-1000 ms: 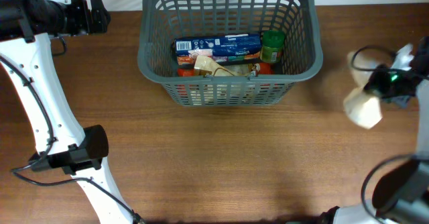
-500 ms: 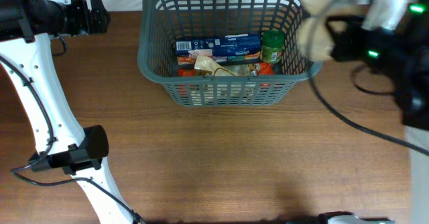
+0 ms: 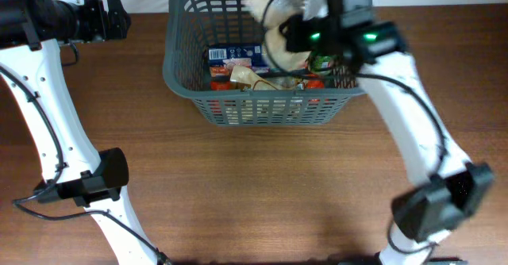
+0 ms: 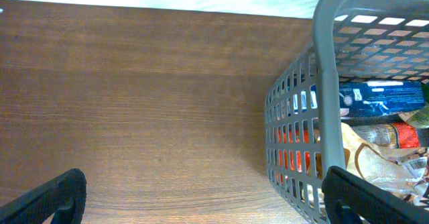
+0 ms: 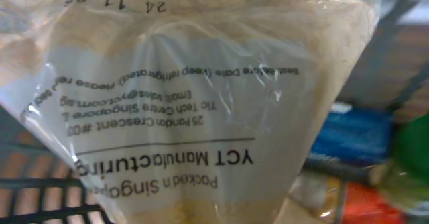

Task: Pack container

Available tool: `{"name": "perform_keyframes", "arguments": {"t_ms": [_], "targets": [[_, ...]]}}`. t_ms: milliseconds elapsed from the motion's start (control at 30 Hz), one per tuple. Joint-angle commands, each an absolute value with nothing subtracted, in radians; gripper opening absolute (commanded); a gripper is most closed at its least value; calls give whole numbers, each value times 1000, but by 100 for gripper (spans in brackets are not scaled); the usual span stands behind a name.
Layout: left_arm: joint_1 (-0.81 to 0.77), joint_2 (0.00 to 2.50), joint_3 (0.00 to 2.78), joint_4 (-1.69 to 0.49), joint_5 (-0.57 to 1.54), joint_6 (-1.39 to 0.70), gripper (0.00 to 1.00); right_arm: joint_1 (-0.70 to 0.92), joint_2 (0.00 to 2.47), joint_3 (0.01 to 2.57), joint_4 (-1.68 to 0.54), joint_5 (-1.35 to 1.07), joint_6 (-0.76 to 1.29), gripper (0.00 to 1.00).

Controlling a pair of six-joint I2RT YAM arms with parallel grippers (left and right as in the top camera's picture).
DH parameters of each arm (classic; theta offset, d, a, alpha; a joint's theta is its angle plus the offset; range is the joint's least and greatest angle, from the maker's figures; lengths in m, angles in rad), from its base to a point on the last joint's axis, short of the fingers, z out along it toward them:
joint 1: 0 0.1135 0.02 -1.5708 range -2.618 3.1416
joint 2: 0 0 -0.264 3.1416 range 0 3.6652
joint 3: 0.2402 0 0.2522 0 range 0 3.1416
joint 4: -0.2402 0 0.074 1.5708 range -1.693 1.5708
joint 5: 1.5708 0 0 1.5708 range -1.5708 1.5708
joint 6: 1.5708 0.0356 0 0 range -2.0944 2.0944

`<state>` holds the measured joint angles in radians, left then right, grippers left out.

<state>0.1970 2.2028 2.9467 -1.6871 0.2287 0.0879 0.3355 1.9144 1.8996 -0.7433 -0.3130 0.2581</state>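
Note:
My right gripper goes down into the basket (image 3: 262, 110) next, toward the pale wrapper by the basket's near side.
The container, a large dark grey lattice basket (image 3: 262, 110), stands at the table's far middle; its rim and side also show in the left wrist view (image 4: 325, 83). My right gripper (image 3: 311, 32) is over the basket, shut on a clear bag of beige powder (image 3: 282, 44) that hangs above the things inside. The bag fills the right wrist view (image 5: 201, 83) and hides the fingers there. My left gripper (image 3: 119, 17) is open and empty (image 4: 201, 207), left of the basket, with one finger close to its side.
Inside the basket lie a blue box (image 3: 234, 55), a green-lidded jar (image 3: 323, 59), red packets (image 3: 218, 82) and a pale wrapper (image 3: 250, 78). The blue box shows in the right wrist view (image 5: 355, 133). Brown wooden table (image 3: 262, 193) lies all around.
My right arm has swung left from the table's right side, carrying the bag up and over the basket. The left arm has not moved.

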Motion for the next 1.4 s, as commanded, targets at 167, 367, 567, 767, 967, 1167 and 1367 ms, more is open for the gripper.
{"name": "perform_keyframes", "arguments": {"t_ms": [167,367,567,767,967,1167,1367], "targets": [[201,2210,2944,-1687,237,83,99,394,1993,1907,-765,-377,234,4],[201,2210,2944,-1687,237,83,99,440,2033,1907,-776,-389,192,4],[201,2210,2944,-1687,237,83,99,467,2060,1907,-770,-382,191,4],[201,2210,2944,-1687,237,83,99,441,2036,1919,-775,-390,196,74],[201,2210,2944,-1687,237,83,99,367,1925,1997,-833,-384,199,82],[201,2210,2944,-1687,237,83,99,233,1809,2207,-1002,-284,187,81],[201,2210,2944,-1687,237,83,99,51,1688,2428,-1196,-153,130,81]]}}
